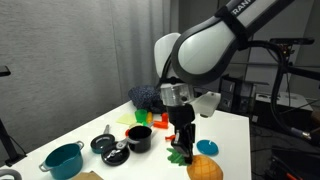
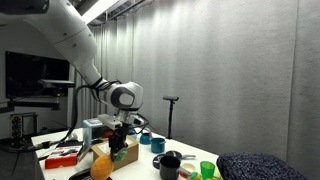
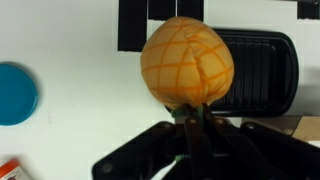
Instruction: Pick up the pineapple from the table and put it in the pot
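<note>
My gripper holds the pineapple's green tuft. It will go up, swing over the black pot's opening [image 1: 139, 131] and go down to let go, since the pot's rim stands above the table.
The pineapple [image 1: 205, 169] is an orange-yellow toy fruit with a green tuft [image 1: 178, 155], hanging from my gripper above the white table. My gripper [image 1: 183, 143] is shut on the tuft. In the wrist view the fingers [image 3: 190, 125] pinch the green tuft just below the orange body [image 3: 188, 62]. The fruit hangs clear of the table. The small black pot [image 1: 139, 138] stands a short way from the gripper, toward the middle of the table. The gripper [image 2: 120, 140] and pineapple [image 2: 102, 165] show in both exterior views.
A teal pot [image 1: 63, 160] and a flat black lidded pan [image 1: 110, 150] stand beyond the black pot. A blue plate [image 1: 207, 147] lies beside the pineapple and also shows in the wrist view [image 3: 15, 92]. A green cup [image 1: 142, 117] and a dark cloth heap [image 1: 147, 97] sit at the back.
</note>
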Tool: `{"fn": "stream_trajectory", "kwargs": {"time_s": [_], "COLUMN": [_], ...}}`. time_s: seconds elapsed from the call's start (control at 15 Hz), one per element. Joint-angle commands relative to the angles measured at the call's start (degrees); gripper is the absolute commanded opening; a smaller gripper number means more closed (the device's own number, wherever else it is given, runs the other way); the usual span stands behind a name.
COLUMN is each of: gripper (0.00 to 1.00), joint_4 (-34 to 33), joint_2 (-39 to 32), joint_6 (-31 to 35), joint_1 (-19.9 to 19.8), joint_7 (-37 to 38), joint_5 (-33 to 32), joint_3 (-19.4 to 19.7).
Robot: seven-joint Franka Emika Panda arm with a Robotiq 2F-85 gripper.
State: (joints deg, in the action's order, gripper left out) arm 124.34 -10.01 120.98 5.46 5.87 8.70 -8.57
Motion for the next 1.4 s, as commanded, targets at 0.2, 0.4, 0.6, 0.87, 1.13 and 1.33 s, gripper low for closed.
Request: {"fn": "stream_trajectory", "kwargs": {"time_s": [0.2, 0.4, 0.6, 0.87, 1.13, 1.33], "gripper": [0.07, 0.07, 0.02, 0.02, 0.02, 0.02], "joint_4": [1.9, 1.9, 1.8, 0.7, -3.2, -6.5], "joint_2": [4.0, 3.1, 2.9, 1.5, 0.9, 1.2], "joint_6": [1.9, 1.9, 1.9, 13.7, 21.0, 24.8], "joint_1": [0.4, 0.6, 0.6, 0.4, 0.4, 0.4], "joint_7": [4.8, 4.7, 4.7, 13.8, 21.7, 28.0], "joint_5": [-1.7, -1.7, -1.7, -11.5, -20.8, -28.0], "joint_3": [1.8, 1.8, 1.8, 4.4, 8.3, 11.3]}}
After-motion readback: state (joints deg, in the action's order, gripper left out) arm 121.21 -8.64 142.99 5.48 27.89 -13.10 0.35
